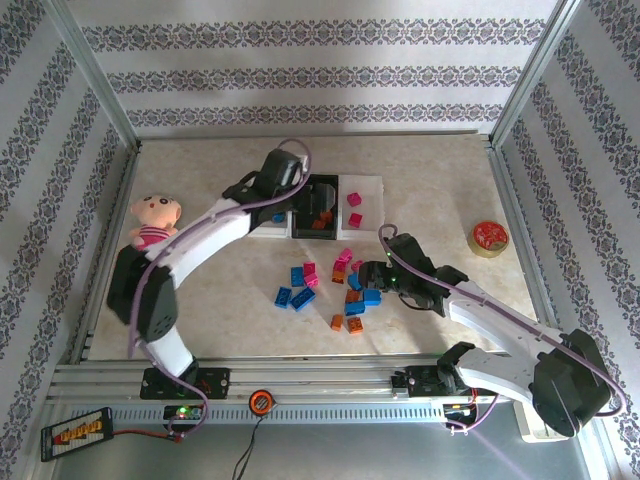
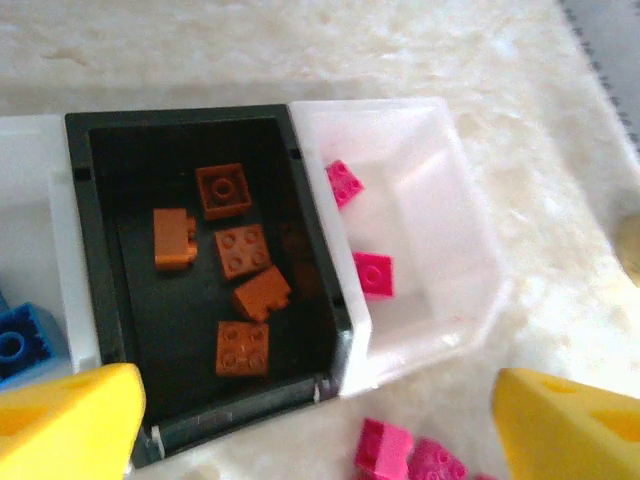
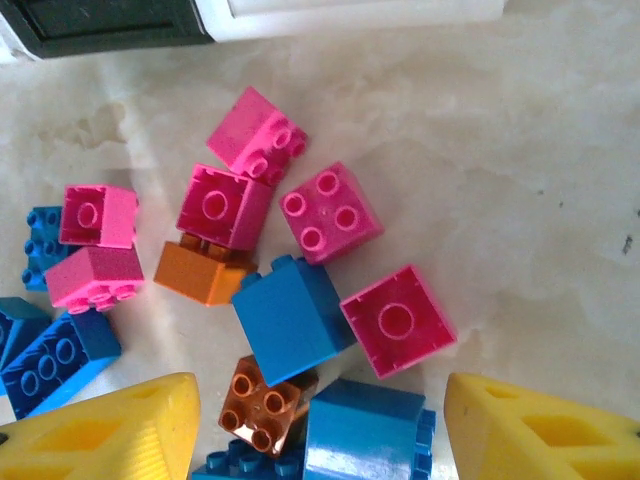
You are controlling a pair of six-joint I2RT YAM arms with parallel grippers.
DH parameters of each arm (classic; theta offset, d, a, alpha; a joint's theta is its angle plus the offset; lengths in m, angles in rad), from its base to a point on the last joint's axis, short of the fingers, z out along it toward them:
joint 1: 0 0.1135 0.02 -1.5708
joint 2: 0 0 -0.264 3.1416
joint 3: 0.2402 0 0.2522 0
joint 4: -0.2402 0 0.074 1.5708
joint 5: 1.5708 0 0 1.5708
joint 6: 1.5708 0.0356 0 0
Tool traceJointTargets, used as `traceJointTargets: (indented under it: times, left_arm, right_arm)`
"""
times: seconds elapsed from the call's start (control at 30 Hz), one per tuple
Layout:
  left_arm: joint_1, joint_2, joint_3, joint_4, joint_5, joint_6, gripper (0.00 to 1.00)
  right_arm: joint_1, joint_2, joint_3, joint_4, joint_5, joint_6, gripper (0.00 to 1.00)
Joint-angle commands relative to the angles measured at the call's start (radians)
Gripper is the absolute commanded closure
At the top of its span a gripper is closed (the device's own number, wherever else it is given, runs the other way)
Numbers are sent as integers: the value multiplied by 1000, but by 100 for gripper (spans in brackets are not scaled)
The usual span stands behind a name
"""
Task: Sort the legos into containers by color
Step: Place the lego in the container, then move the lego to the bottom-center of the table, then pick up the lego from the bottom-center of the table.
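Observation:
I will next move my right gripper down and slightly back to center its fingers on the blue lego with sideways studs, as the brown-orange one is still between them.
My left gripper hangs open above the near edge of the black container, which holds several orange legos. The white container to its right holds two pink legos. The white one to its left holds a blue lego. My right gripper is open and low over the loose pile, its yellow fingers on either side of a blue lego and a brown-orange one. Pink legos and blue legos lie scattered around.
A pink plush doll sits at the left side of the table and a red tape roll at the right. Loose orange bricks lie near the front edge. Metal frame rails border the table.

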Motion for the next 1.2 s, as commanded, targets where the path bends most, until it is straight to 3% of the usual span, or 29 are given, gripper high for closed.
traceJointTargets:
  times: [0.0,0.13,0.33,0.7,0.97,1.17]
  left_arm:
    - [-9,-123,-187,152,54,-76,0]
    - [-14,-268,-416,232,62,-121,0]
    - [-14,-443,-617,212,19,-126,0]
    - [-14,-599,-740,160,-31,-152,0]
    - [-14,-617,-769,154,-43,-166,0]
    - [-14,-633,-768,133,-70,-157,0]
  right_arm:
    - [15,18,-29,-43,-15,36,34]
    - [49,84,-21,-19,-8,53,33]
    - [88,196,16,-33,35,64,35]
    - [80,138,2,-140,161,112,49]
    - [51,167,7,-100,103,86,44]
    - [50,206,0,-84,102,80,47]
